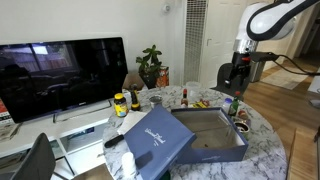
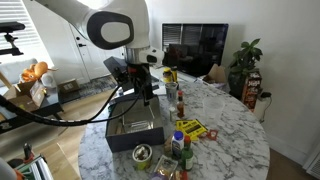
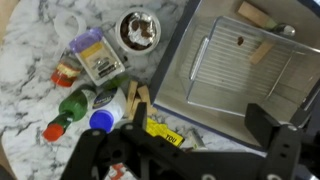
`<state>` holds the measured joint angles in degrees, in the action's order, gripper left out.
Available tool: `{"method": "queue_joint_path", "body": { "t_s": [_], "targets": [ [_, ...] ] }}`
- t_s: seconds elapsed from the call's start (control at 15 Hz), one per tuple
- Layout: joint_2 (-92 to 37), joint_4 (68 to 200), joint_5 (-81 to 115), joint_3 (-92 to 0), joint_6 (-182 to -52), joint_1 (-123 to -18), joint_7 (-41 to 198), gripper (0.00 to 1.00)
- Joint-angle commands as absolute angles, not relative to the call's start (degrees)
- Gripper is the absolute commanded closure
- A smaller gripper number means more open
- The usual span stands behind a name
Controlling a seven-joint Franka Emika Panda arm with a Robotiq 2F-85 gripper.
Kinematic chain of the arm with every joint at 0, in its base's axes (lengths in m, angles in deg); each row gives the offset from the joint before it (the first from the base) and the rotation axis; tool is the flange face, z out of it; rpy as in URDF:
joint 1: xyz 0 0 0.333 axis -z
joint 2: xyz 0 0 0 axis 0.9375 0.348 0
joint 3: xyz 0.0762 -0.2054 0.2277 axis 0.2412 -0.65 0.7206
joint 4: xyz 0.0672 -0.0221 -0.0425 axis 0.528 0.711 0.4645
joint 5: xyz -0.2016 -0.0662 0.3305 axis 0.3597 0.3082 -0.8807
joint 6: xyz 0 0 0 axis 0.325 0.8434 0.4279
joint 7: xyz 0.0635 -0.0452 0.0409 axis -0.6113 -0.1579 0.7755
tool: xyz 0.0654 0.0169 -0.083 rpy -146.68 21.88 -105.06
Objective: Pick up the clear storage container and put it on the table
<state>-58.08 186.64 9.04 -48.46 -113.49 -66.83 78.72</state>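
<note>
The clear storage container's rim lies uncovered well below, so my gripper lowers next into the navy blue box (image 3: 172,55) onto the container's rim side by the round bowl (image 3: 199,58).
The clear storage container (image 3: 240,65) lies inside the navy blue box (image 3: 172,55) and holds a few small wooden pieces. It shows faintly inside the box in both exterior views (image 1: 212,128) (image 2: 135,122). The box stands on the round marble table (image 1: 265,140) (image 2: 230,120) (image 3: 30,60). My gripper (image 3: 200,125) is open and empty. It hangs well above the box's near edge and touches nothing. It also shows in both exterior views (image 1: 237,72) (image 2: 140,88).
The flat blue lid (image 1: 155,135) leans at one end of the box. Beside the box lie a jar (image 3: 137,28), a green bottle (image 3: 65,110), a blue-capped bottle (image 3: 102,118) and a yellow packet (image 3: 165,130). A TV (image 1: 60,75) and a plant (image 1: 152,65) stand beyond the table.
</note>
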Motion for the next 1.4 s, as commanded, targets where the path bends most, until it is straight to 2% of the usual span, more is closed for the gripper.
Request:
{"method": "queue_joint_path", "body": {
  "t_s": [0.0, 0.33, 0.73, 1.13, 1.33],
  "targets": [
    [-54.1, 188.63, 2.78, -47.58, -110.78, -67.72, 79.12, 0.0],
    [-53.32, 188.31, 4.04, -46.86, -112.08, -66.99, 78.69, 0.0],
    [-44.3, 187.6, 6.55, -40.96, -122.8, -69.08, 62.48, 0.0],
    [-35.84, 184.6, 10.29, -41.88, -126.87, -69.78, 53.59, 0.0],
    [-32.37, 181.99, 7.5, -42.12, -128.69, -70.09, 55.49, 0.05]
  ]
}}
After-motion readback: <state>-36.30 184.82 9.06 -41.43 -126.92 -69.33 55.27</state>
